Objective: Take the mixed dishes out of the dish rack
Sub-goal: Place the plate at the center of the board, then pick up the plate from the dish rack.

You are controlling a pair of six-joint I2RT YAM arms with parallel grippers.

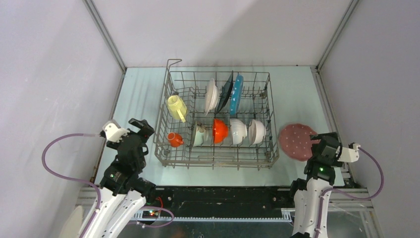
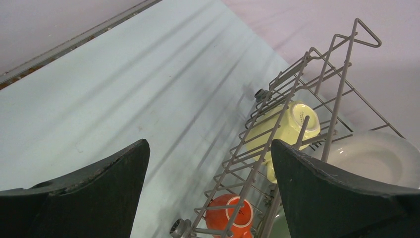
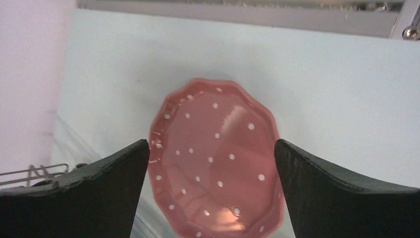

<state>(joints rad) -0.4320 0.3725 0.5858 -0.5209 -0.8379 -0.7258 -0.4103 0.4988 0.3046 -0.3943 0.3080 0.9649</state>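
Observation:
The right gripper rises next and swings over the rack [image 1: 262, 157] onto the blue plate's rim [image 1: 236, 93], since that lies outward, to its left in the top view.
The grey wire dish rack [image 1: 262, 157] stands mid-table. It holds a pale yellow cup [image 1: 177, 106], a small orange mug [image 1: 174, 139], a pale green bowl [image 1: 199, 135], an orange bowl [image 1: 220, 130], two white bowls [image 1: 238, 132], and white [image 1: 211, 95], black [image 1: 227, 90] and blue [image 1: 236, 94] plates upright. A pink dotted plate [image 1: 296, 141] lies flat on the table right of the rack. My right gripper [image 3: 212, 148] is open and empty just above the pink plate [image 3: 218, 153]. My left gripper [image 2: 210, 148] is open and empty left of the rack [image 2: 297, 94], with the mug [image 2: 230, 214] and cup [image 2: 282, 129] in its view.
Grey walls enclose the pale blue table [image 1: 141, 94] on the left, back and right. A black rail [image 1: 218, 196] runs along the near edge between the arm bases. Purple cables loop beside each arm.

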